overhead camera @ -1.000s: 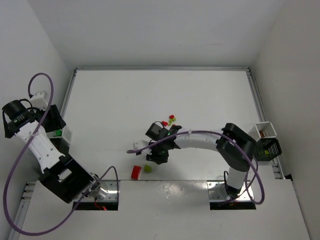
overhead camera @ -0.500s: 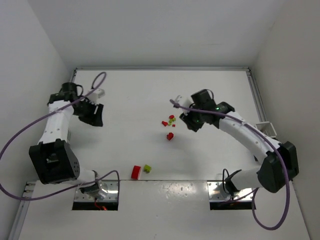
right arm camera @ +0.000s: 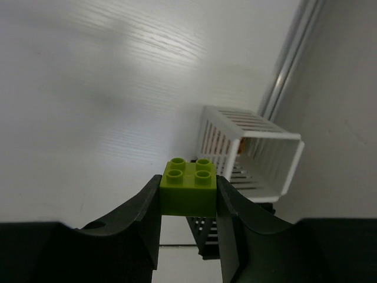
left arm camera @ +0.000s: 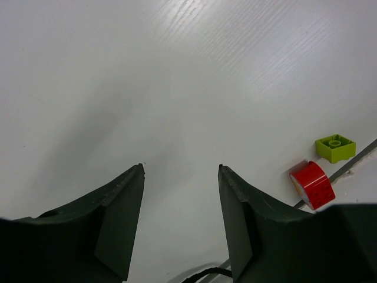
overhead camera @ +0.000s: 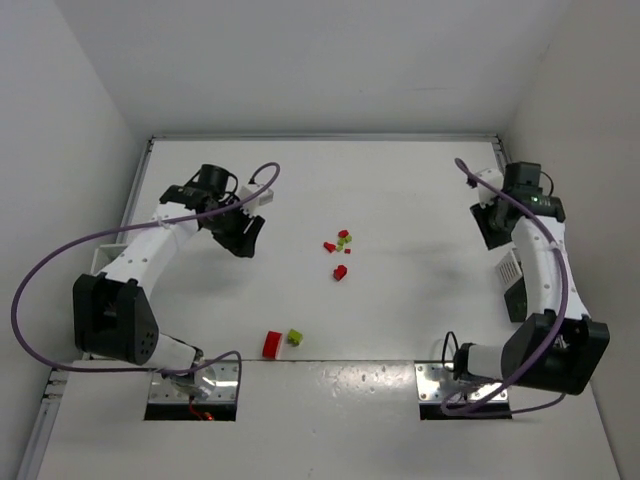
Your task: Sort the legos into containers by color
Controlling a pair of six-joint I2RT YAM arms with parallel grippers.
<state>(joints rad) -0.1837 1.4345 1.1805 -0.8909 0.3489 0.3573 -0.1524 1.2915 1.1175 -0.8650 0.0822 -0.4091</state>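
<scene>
The robot's right gripper will next move back and to the right in the overhead view, over the dark slatted bin (overhead camera: 517, 299) (right arm camera: 208, 237), because the lime lego still hangs short of that bin.
My right gripper (right arm camera: 188, 194) is shut on a lime yellow-green lego (right arm camera: 189, 186), studs up, held just short of a white ribbed container (right arm camera: 250, 152). From above, this gripper (overhead camera: 493, 222) hangs at the right edge beside that white container (overhead camera: 508, 268). My left gripper (left arm camera: 181, 168) is open and empty over bare table; from above it (overhead camera: 240, 232) is left of centre. A roll of red tape (left arm camera: 312, 184) and a lime lego (left arm camera: 334, 147) lie to its right, near the front edge (overhead camera: 272, 344). Small red and lime legos (overhead camera: 340, 240) cluster mid-table, with one red piece (overhead camera: 340, 272) below them.
A dark slatted bin (overhead camera: 517, 295) sits next to the white container, and shows under the held brick in the right wrist view (right arm camera: 218, 236). A metal rail (right arm camera: 291, 59) runs along the right wall. Grey base plates (overhead camera: 195, 385) lie at the near edge.
My right arm swung from the middle cluster to the right edge by the containers. My left arm moved from the left wall toward the table's middle.
</scene>
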